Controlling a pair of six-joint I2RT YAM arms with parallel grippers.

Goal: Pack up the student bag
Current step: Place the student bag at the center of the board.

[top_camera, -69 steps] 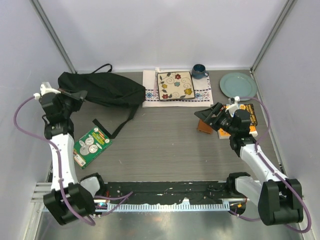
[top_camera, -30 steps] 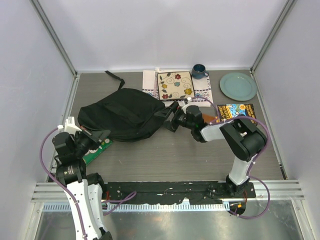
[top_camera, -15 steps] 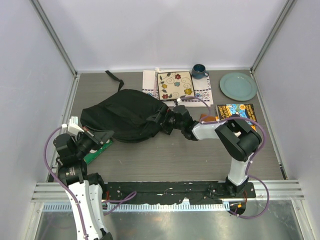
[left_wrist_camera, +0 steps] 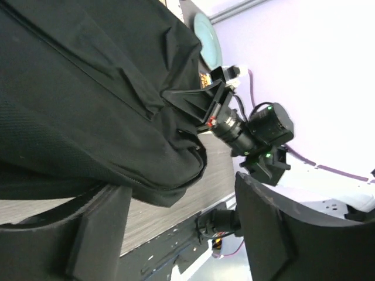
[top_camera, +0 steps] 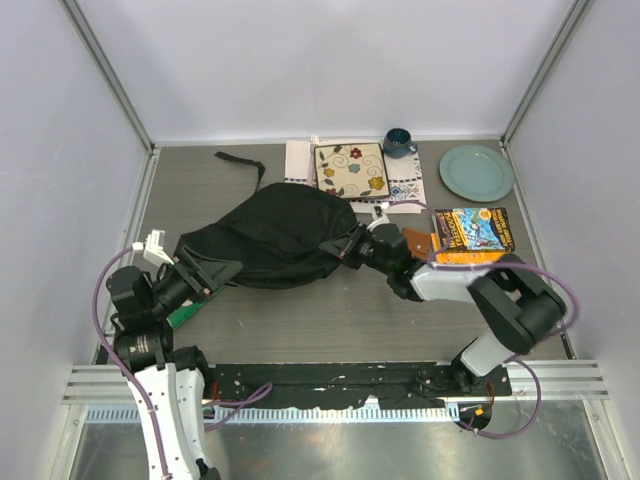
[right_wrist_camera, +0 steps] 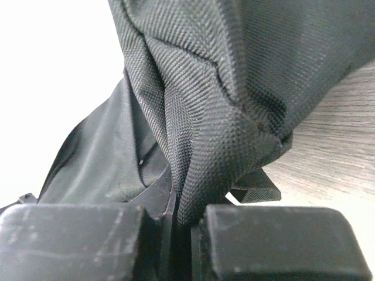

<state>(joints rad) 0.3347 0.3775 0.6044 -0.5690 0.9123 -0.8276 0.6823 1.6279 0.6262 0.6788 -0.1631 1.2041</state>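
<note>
The fold of the bag in my right gripper needs to go back and to the right in the top view next. I should release it there, as bare tabletop lies back of my gripper.
The student bag (top_camera: 272,235) is a large black fabric backpack lying left of the table's middle, with one strap (top_camera: 240,161) trailing toward the back. My right gripper (top_camera: 352,246) is at the bag's right end. In the right wrist view it (right_wrist_camera: 187,218) is shut on a pinched fold of the bag's weave (right_wrist_camera: 222,117). My left gripper (top_camera: 214,272) sits at the bag's left end. In the left wrist view it (left_wrist_camera: 181,188) is open, and the bag's bulging edge (left_wrist_camera: 88,117) hangs just above the gap between its fingers (left_wrist_camera: 96,234).
A green blister card (top_camera: 184,307) lies under my left gripper. At the back are a floral tile (top_camera: 350,170) on a patterned cloth (top_camera: 299,171), a blue mug (top_camera: 398,142) and a teal plate (top_camera: 476,171). A colourful book (top_camera: 472,231) lies behind my right arm.
My right gripper has shut on the bag's right end and drawn it rightward. My left gripper has gone from shut to open at the bag's left end.
</note>
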